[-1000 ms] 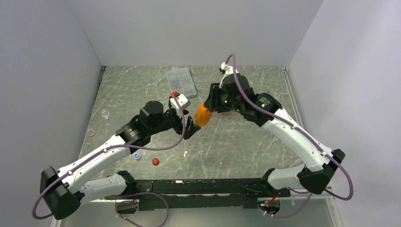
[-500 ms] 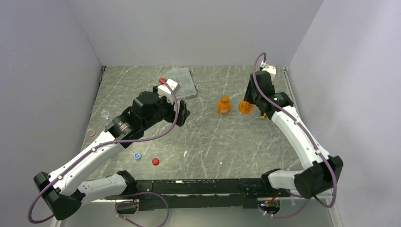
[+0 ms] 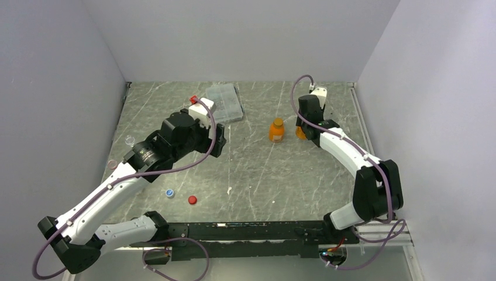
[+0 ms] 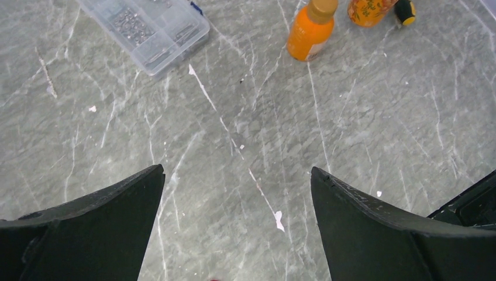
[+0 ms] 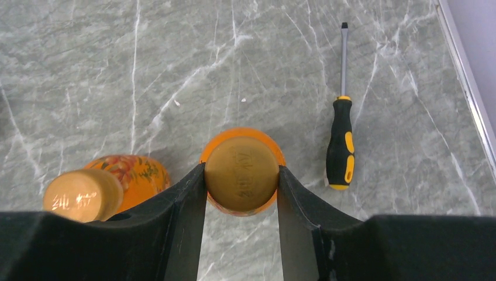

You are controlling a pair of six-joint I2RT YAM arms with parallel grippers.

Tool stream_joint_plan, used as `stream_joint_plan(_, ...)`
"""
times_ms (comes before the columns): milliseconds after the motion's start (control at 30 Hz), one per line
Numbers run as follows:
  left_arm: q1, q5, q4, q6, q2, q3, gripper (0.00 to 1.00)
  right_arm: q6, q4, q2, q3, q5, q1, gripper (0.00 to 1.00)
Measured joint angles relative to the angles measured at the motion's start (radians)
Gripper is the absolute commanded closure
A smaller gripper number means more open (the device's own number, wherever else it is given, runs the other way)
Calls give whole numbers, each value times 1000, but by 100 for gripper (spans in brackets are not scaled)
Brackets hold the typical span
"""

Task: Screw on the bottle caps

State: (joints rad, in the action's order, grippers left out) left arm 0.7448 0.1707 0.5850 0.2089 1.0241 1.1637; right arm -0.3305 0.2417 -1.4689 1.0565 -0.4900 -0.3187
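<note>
The orange cap (image 5: 241,174) sits centered on the bottle beside the screwdriver, but the bottle is still held off the table, so the robot's right gripper should next lower that bottle onto the table before it opens its fingers to let go of the cap.
Two orange bottles are at the back right. The left one (image 3: 276,130) carries an orange cap (image 5: 82,195) and stands free. My right gripper (image 5: 241,175) holds the right bottle (image 3: 301,134) off the table from above and is shut on its orange cap (image 5: 241,174), one finger on each side. My left gripper (image 3: 219,142) is open and empty above the middle-left of the table; both bottles show far ahead in its view (image 4: 310,32). A blue-and-white cap (image 3: 169,192) and a red cap (image 3: 192,199) lie near the front left. The whitish cap and the clear bottle are out of view.
A flat clear compartment box (image 3: 224,100) lies at the back. A black-and-yellow screwdriver (image 5: 340,146) lies just right of the held bottle. Two small round things, one clear and one pinkish-brown (image 3: 129,140), sit at the left edge. The right wall is close to the right arm.
My right gripper carried an orange bottle from the middle to the back right, beside the other bottle, and still holds it off the table, gripping its cap from above. My left gripper stayed open and drew back left.
</note>
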Motion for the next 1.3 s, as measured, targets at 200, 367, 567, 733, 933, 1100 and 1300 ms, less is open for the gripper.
stream_joint_plan(200,0,23,42,0,-26,3,1,34,-102,-33,-39,0,11,91)
stream_joint_plan(367,0,37,63,14,-34,7,0,45,-162,-44,-76,1,13,85)
stream_joint_plan(567,0,45,78,23,-38,9,1,48,-205,-63,-114,1,13,73)
stream_joint_plan(733,0,61,85,26,-43,15,1,48,-214,-67,-125,1,13,45)
stream_joint_plan(933,0,63,92,43,-45,21,1,42,-217,-69,-125,2,13,24)
stream_joint_plan(1100,0,69,102,49,-45,43,1,31,-186,-69,-120,2,13,17)
stream_joint_plan(1300,0,160,193,68,-28,148,1,1,-29,-35,-34,9,13,10)
